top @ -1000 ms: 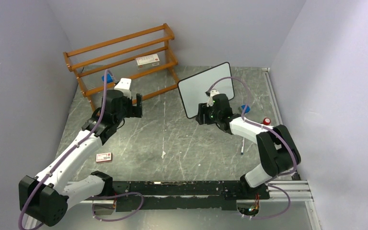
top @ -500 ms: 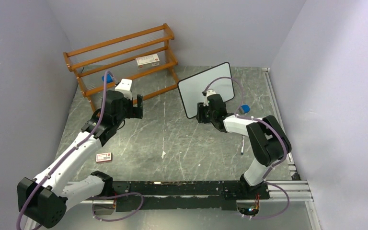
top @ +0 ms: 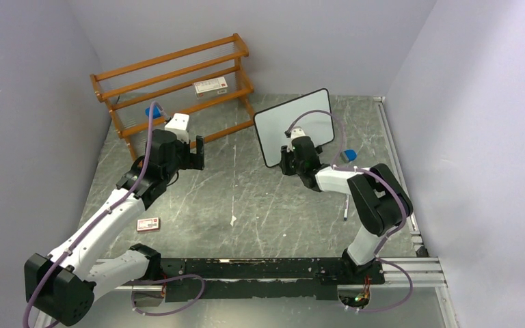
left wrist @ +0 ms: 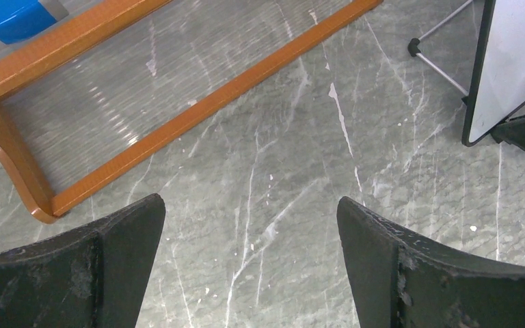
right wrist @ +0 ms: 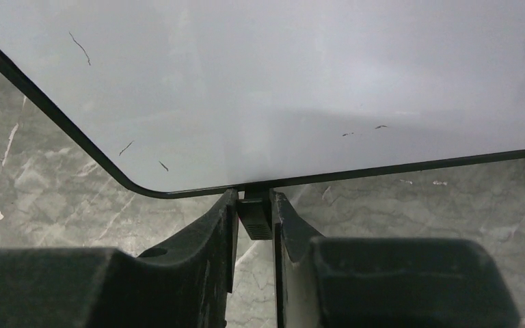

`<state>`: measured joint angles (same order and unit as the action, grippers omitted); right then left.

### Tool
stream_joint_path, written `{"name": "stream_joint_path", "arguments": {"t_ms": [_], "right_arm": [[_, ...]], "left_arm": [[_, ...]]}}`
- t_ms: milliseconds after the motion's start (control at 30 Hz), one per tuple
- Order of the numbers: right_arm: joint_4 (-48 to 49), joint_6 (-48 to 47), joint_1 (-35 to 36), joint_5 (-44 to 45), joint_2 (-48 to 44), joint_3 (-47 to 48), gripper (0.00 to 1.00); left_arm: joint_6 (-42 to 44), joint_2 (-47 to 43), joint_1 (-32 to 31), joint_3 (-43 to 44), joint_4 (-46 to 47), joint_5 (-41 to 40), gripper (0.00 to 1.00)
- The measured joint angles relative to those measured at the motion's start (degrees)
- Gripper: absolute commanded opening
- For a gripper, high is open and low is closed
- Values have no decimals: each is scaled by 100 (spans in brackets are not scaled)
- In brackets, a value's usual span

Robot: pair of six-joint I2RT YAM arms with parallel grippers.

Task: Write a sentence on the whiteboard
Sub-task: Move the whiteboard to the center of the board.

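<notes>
The table is bare back of my right gripper and to its left in the top view. I will drag the board there by its foot (right wrist: 254, 220) and release it.
The whiteboard (top: 302, 117) stands tilted at the back of the table, white with a thin black frame. Its lower edge fills the right wrist view (right wrist: 280, 82), and its left edge shows in the left wrist view (left wrist: 513, 61). The sentence is out of view; the board's face carries only a few small dark flecks. My right gripper (top: 287, 162) (right wrist: 253, 195) sits at the board's bottom edge, its fingers pressed on both sides of a short black foot (right wrist: 254, 220). My left gripper (top: 197, 147) (left wrist: 249, 205) hangs open over bare table left of the board.
A wooden rack (top: 178, 82) stands at the back left with a red-and-white box (top: 210, 86) and a blue object (top: 152, 111) on it. A small box (top: 148, 224) lies front left. A pen (top: 346, 208) and a blue object (top: 347, 156) lie right of the board.
My right gripper has slid forward to the board's lower edge and its fingers have closed in on the black foot. The left arm has not moved.
</notes>
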<state>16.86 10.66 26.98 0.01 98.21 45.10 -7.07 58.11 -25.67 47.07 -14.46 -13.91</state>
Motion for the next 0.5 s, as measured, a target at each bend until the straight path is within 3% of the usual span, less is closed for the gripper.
{"name": "stream_joint_path", "arguments": {"t_ms": [500], "right_arm": [[-85,590,1228,1051,-1261,-1231,5]], "left_arm": [[20,-55,-4,-2,4,17,100]]}}
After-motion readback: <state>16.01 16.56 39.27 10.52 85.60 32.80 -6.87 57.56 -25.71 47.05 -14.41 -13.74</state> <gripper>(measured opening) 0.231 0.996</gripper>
